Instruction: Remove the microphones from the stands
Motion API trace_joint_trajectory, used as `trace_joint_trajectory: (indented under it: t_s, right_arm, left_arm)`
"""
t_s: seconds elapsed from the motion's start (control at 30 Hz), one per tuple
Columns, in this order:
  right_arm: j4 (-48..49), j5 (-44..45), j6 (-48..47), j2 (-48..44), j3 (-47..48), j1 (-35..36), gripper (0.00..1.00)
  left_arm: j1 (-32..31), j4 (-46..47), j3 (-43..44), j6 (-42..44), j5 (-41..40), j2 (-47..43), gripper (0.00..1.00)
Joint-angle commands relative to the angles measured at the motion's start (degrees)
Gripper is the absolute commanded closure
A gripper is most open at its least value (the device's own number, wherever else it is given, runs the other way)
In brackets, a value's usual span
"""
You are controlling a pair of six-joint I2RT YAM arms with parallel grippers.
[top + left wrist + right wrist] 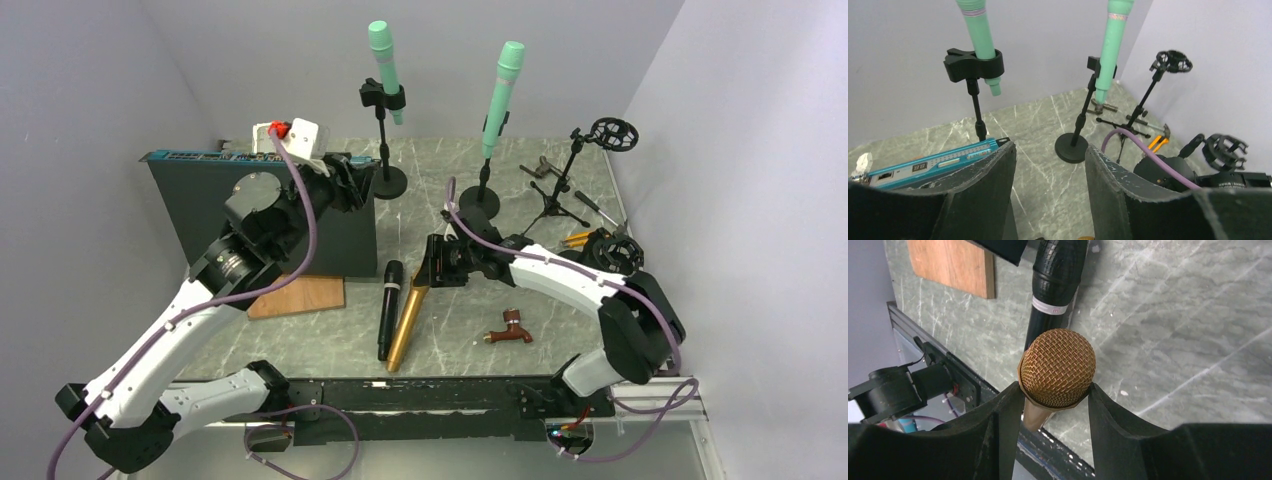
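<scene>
My right gripper lowers the raised mesh head onto the bare tabletop below it beside the black microphone next and releases it, since its tail already rests there.
Two green microphones stand clipped in black stands at the back: the left microphone (384,70) (979,37) in its stand (385,150), the right microphone (500,95) (1111,47) in its stand (483,185) (1075,140). My left gripper (355,185) (1050,150) is open and empty, short of the left stand and above its clip (973,65). My right gripper (432,265) (1055,387) is shut on the mesh head of a gold microphone (1058,367) (408,325), whose tail end rests on the table beside a black microphone (388,310) (1055,285).
A dark box with a teal top edge (260,215) (933,162) stands under my left arm, a wooden board (298,297) in front of it. A tripod with a shock mount (575,170), hand tools (580,237), another shock mount (612,252) and a brown fitting (510,328) lie at the right.
</scene>
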Motion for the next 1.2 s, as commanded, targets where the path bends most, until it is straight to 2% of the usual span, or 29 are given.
trace_joint_trajectory:
  t_s: [0.0, 0.17, 0.23, 0.43, 0.67, 0.9, 1.07, 1.17]
  right_arm:
    - [6.6, -1.6, -0.4, 3.2, 2.2, -0.1, 1.0]
    - [9.0, -1.6, -0.6, 9.2, 2.7, -0.1, 1.0]
    - [9.8, -0.6, -0.1, 11.2, 3.2, -0.2, 1.0]
    - [11.6, 1.2, 2.8, 16.0, 4.9, -0.4, 0.97]
    - [14.7, 5.0, 7.0, 16.6, 4.7, -0.3, 0.93]
    - [13.5, 5.3, 5.7, 16.1, 5.2, 0.2, 0.44]
    - [7.8, 11.5, 0.4, 11.3, 6.6, 0.2, 0.19]
    - [5.0, 16.3, -3.6, 7.9, 7.8, 0.1, 0.13]
  left_arm:
    - [-0.2, 1.7, -2.3, 6.3, 4.1, -1.3, 0.43]
    - [-0.8, 5.7, -9.2, 10.4, 5.6, -5.9, 0.4]
    - [-2.0, 5.5, -9.1, 14.2, 4.4, -6.3, 0.4]
    - [-6.2, 7.1, -11.0, 18.3, 0.3, -8.0, 0.41]
    - [-8.4, 8.4, -12.1, 19.4, -2.2, -9.3, 0.42]
    - [-9.2, 8.9, -13.1, 20.1, -4.3, -10.1, 0.41]
    - [-9.5, 8.9, -12.7, 20.4, -4.1, -9.4, 0.42]
    - [-9.8, 8.3, -12.3, 20.2, -4.0, -8.8, 0.42]
